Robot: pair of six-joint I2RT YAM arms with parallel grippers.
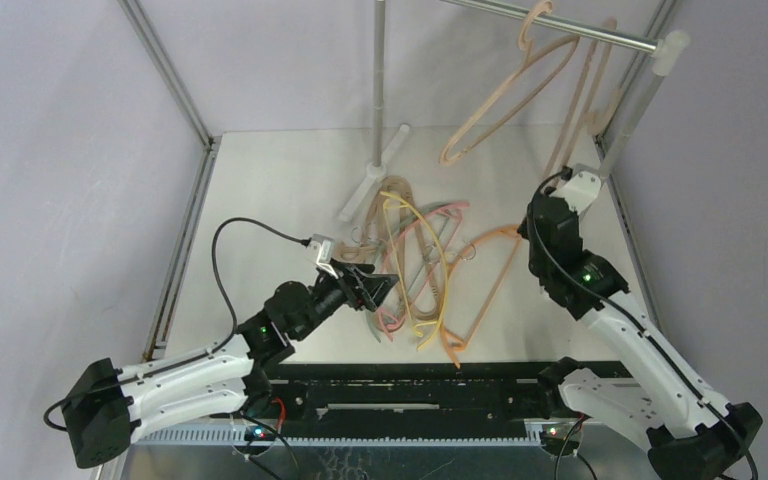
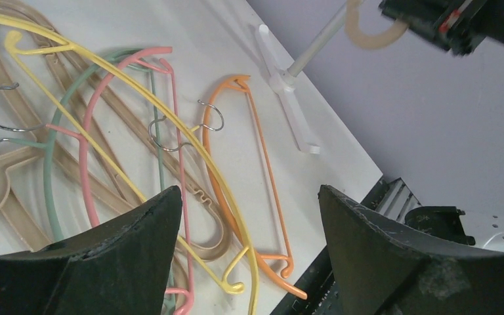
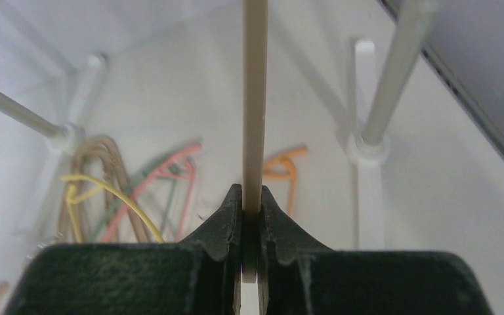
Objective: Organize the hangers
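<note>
The right gripper will next bring the beige hanger's bar outward toward the silver bar [image 1: 604,35] before it opens, as the hanger's hook still sits on the silver bar's near side.
Several thin hangers lie tangled mid-table: yellow [image 1: 438,262], pink [image 1: 397,318], pale-green [image 1: 432,215] and orange [image 1: 495,262], on top of thick beige ones [image 1: 378,198]. My left gripper [image 1: 368,287] hovers open over the pile's near side; in the left wrist view the yellow hanger [image 2: 125,82] and the orange hanger [image 2: 262,157] run between its spread fingers [image 2: 161,223]. One beige hanger [image 1: 505,95] hangs from the silver rail [image 1: 570,26]. My right gripper [image 3: 251,197] is shut on the lower edge of a second beige hanger [image 3: 254,92], which reaches up to the rail [image 1: 585,105].
The rail's posts stand on white feet at the back centre [image 1: 368,188] and the far right [image 1: 640,95]. Metal frame bars [image 1: 182,250] edge the table on the left. A black base plate [image 1: 430,385] runs along the near edge.
</note>
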